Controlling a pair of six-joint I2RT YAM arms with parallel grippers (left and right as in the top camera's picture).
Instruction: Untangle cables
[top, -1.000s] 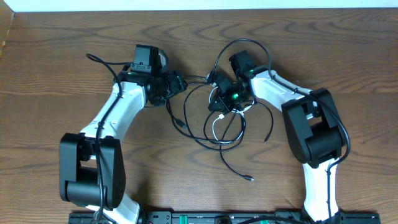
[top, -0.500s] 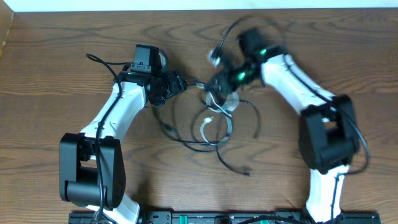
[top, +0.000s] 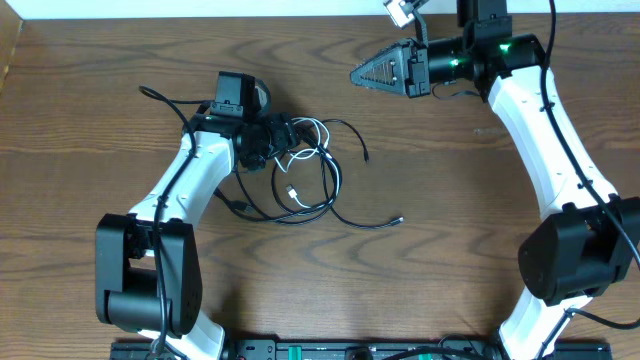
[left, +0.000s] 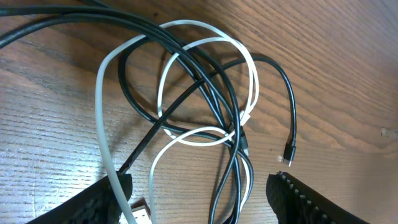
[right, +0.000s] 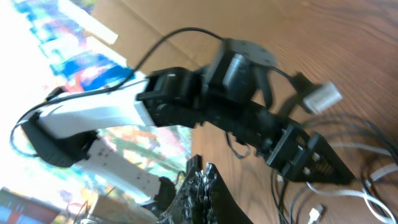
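The white cable's piece (top: 288, 164) (left: 154, 171) next to the small white plug is below the open fingers of my left gripper, so I will lower my left gripper onto that piece next and close there.
The cables lie in one loose tangle on the wooden table: thin black cables (top: 340, 214) looped through a white cable (top: 312, 124). My left gripper (top: 284, 134) stands open at the tangle's left edge. In the left wrist view its fingers (left: 311, 200) straddle the white cable (left: 99, 106) and several black strands (left: 292, 106), with a small black plug (left: 288, 152) lying free on the wood. My right gripper (top: 356, 75) hangs shut near the table's far edge, well apart from the tangle, and nothing shows between its pressed jaws (right: 205, 180).
Thicker black cords (top: 160, 100) trail from the left arm's wrist. The table's far edge (top: 200, 17) runs along the top by a white wall. The arm bases (top: 150, 280) stand at the near corners.
My right gripper has swung up and away from the tangle to the far edge, shut and with nothing in it. The tangle slid left against the left gripper, which stayed put and open.
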